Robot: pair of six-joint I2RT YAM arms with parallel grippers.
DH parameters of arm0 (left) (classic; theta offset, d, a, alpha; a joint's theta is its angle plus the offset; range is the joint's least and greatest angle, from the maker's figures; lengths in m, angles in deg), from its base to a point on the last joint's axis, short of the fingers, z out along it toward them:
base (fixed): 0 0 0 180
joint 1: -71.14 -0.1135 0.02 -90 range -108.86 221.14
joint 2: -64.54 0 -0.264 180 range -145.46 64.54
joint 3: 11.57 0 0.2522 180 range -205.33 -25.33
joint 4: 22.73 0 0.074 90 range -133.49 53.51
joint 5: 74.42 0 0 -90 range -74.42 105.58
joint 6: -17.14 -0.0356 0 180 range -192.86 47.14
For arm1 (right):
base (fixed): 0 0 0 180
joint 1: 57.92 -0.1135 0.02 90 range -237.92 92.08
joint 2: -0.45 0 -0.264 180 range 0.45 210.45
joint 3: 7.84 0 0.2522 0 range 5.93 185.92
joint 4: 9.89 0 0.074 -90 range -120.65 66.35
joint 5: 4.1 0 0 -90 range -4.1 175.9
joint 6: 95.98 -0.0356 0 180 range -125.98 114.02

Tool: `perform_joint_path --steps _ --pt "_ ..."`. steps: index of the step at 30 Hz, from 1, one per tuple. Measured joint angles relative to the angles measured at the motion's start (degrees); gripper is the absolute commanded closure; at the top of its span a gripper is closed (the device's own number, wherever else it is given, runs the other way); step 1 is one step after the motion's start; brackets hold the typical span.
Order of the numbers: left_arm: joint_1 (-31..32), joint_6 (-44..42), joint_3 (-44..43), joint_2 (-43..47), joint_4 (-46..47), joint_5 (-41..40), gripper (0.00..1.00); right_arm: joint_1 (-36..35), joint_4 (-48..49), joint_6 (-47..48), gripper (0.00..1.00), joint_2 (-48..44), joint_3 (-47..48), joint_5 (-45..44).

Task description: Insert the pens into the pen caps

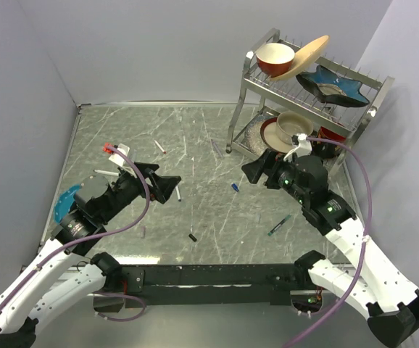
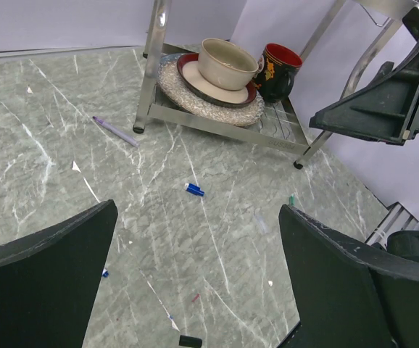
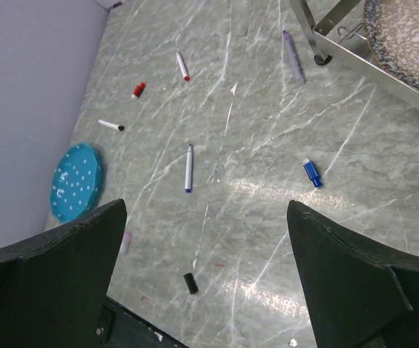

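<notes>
The pen is below my right gripper and nearer my base. My right gripper needs to move back and go down onto the teal pen's body point(image 1: 278, 225), with its fingers tilting downward.
Four pens lie loose on the table: a red-tipped white pen point(image 1: 162, 148) point(image 3: 183, 65), a black-tipped white pen point(image 1: 106, 172) point(image 3: 111, 125), a blue-tipped white pen point(image 3: 188, 167) just beside my left gripper point(image 1: 167, 181), and a teal pen point(image 1: 279, 225). A blue cap point(image 1: 235, 186) point(image 2: 194, 190) point(image 3: 312, 173), a black cap point(image 1: 193, 237) point(image 3: 190, 283) point(image 2: 190, 341) and a red cap point(image 3: 138, 90) lie apart from them. My left gripper point(image 2: 198, 210) hovers open and empty. My right gripper point(image 1: 251, 168) point(image 3: 206, 206) is also open and empty, above the blue cap area.
A metal dish rack point(image 1: 238, 109) with bowls, plates and a mug point(image 2: 278, 69) stands at the back right. A pale purple pen point(image 1: 215, 147) point(image 2: 114, 131) lies by its leg. A teal plate point(image 1: 68, 199) point(image 3: 77, 181) sits at the left edge. Walls close the left and back.
</notes>
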Motion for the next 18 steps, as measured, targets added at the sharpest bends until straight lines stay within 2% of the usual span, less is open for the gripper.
perform_joint_path --steps 8,11,12,15,18 --pt "0.00 -0.15 0.00 0.02 0.00 -0.13 0.01 0.00 -4.44 -3.82 0.02 -0.70 1.18 -5.66" --pt "0.00 -0.20 0.00 0.02 0.00 -0.15 0.01 -0.02 -7.96 -7.54 0.11 -0.70 2.03 -8.92" --pt "0.00 -0.20 0.00 0.02 0.00 -0.15 0.01 -0.02 -9.27 -8.96 0.19 -0.70 2.03 -9.90" --pt "0.00 -0.20 0.00 0.04 0.00 -0.15 0.01 0.00 -14.45 -13.94 0.34 -0.42 1.57 -12.57" --pt "0.00 -0.20 0.00 0.28 -0.02 -0.13 0.01 0.00 -17.97 -18.47 0.43 0.31 -1.16 -14.58"
